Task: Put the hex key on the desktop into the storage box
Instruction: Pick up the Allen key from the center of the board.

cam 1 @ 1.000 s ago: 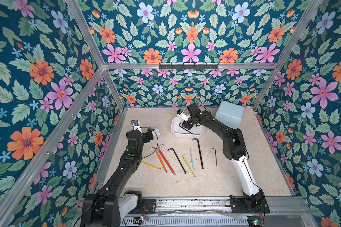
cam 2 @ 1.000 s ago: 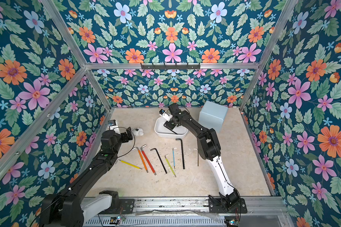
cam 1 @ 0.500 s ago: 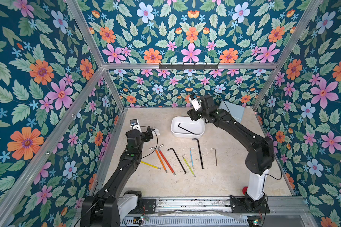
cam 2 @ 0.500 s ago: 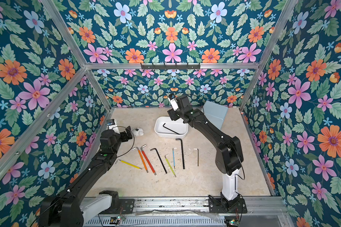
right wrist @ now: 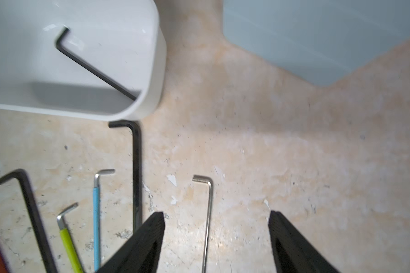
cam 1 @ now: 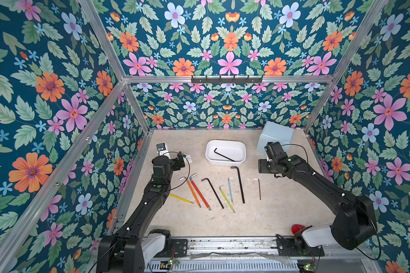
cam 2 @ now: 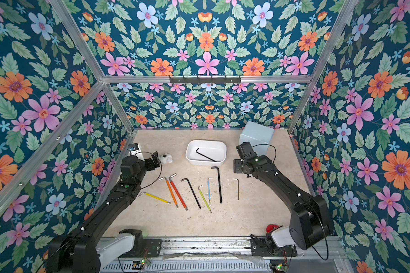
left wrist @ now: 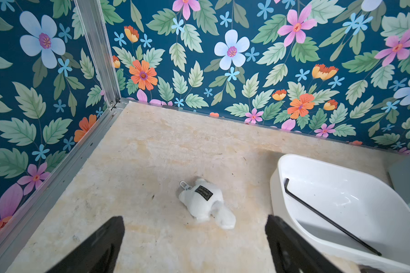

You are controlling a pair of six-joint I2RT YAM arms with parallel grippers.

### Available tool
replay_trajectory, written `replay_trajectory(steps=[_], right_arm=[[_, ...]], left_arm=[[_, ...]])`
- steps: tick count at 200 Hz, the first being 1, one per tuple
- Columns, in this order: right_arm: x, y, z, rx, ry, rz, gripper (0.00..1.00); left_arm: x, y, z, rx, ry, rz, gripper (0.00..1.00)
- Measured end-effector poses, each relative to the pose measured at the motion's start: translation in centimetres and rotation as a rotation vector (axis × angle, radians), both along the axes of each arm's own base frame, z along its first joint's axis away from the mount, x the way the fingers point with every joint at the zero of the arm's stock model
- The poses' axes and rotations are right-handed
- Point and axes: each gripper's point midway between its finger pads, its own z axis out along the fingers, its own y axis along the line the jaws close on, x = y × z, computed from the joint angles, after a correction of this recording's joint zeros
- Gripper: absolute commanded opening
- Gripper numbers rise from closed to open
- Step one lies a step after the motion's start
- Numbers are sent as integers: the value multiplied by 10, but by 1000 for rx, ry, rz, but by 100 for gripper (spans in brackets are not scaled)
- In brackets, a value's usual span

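The silver key's long arm (cam 1: 259,186) (right wrist: 209,207) is below and back toward my base, so my right gripper should next move its open fingers down and backward around it, near the key's bend.
The white storage box (cam 1: 225,141) stands at the back middle of the desktop (cam 1: 282,212), with one black hex key (cam 1: 224,154) lying slantwise inside it. Several more hex keys lie in a row in front of it: yellow (cam 1: 181,198), orange (cam 1: 193,192), red (cam 1: 200,191), black (cam 1: 212,192), green (cam 1: 227,199), blue (cam 1: 230,189), a long black one (cam 1: 240,184) and a thin silver one (cam 1: 259,189). My right gripper (cam 1: 262,166) hangs open and empty right of the box; in the right wrist view (right wrist: 217,212) the silver key (right wrist: 208,212) lies below it. My left gripper (left wrist: 194,217) stands open and empty at the left.
A taller pale blue box (cam 1: 276,136) stands in the back right corner, just behind my right wrist. A small white plush toy (cam 1: 188,156) lies in front of the left gripper. A red object (cam 1: 297,228) sits by the right arm's base. Flowered walls close three sides.
My right gripper opened at the storage box, left the black hex key inside, then rose and swung out to the right of the box. The left arm has not moved.
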Motion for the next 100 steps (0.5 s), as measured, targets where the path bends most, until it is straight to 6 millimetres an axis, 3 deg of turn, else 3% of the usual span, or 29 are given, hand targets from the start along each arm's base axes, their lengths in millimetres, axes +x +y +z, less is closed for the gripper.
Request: replay_trajectory(steps=[51,100], right_arm=[[-30,-1,-67,-3,212,-27,67],[-38,6,-101,24,297,-32,58]], left_arm=[[-1,-2,2,-5,-4,-10,99],[0,-2,-1,-3,5,-9,99]])
